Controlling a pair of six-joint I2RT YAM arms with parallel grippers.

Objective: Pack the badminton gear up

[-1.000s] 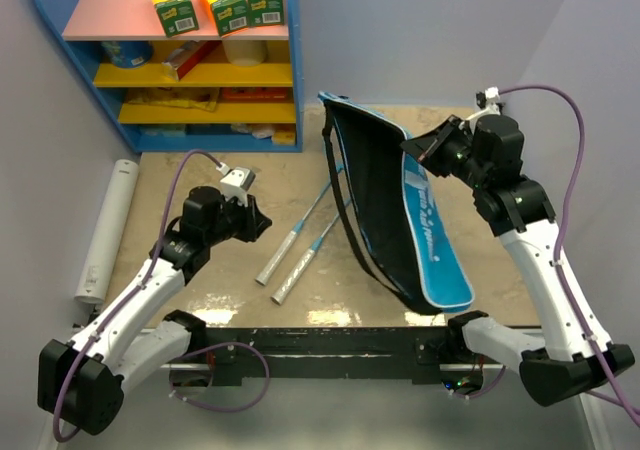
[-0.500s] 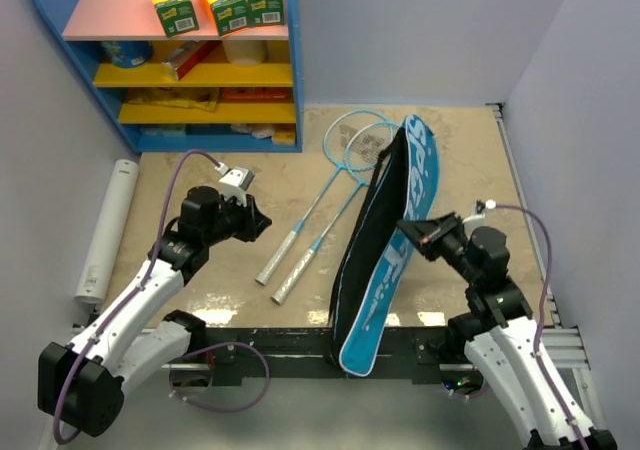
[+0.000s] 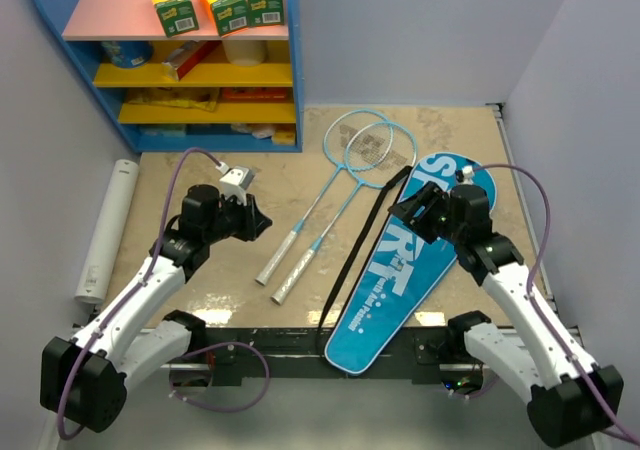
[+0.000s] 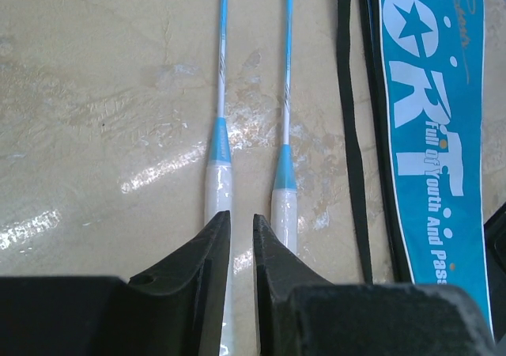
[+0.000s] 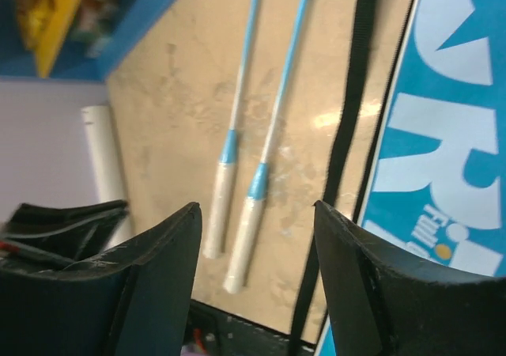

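Note:
My right gripper should go down and left in the top view, onto the bag's strap-side edge by the R, since that edge lies clear of the strap.
The blue bag [image 3: 415,260], lettered "SPORT", lies flat on the right of the table, its narrow end over the front edge. Its black strap [image 3: 352,255] trails along its left side. Two light-blue rackets [image 3: 330,195] lie side by side left of it, heads far, handles near. My right gripper [image 3: 410,210] hovers open over the bag's wide end, holding nothing. In the right wrist view the bag [image 5: 451,134] and strap [image 5: 348,134] pass under my right gripper [image 5: 257,210]. My left gripper [image 4: 241,217] hangs above the racket handles [image 4: 219,182], its jaws a narrow gap apart and empty.
A blue shelf unit [image 3: 180,80] stands at the back left with orange-green boxes [image 3: 220,0] on top. A white tube [image 3: 105,230] lies off the table's left edge. Walls close in on both sides.
My right gripper swung the raised bag down, laid it flat with the lettering up, and opened off it. The left arm has not moved.

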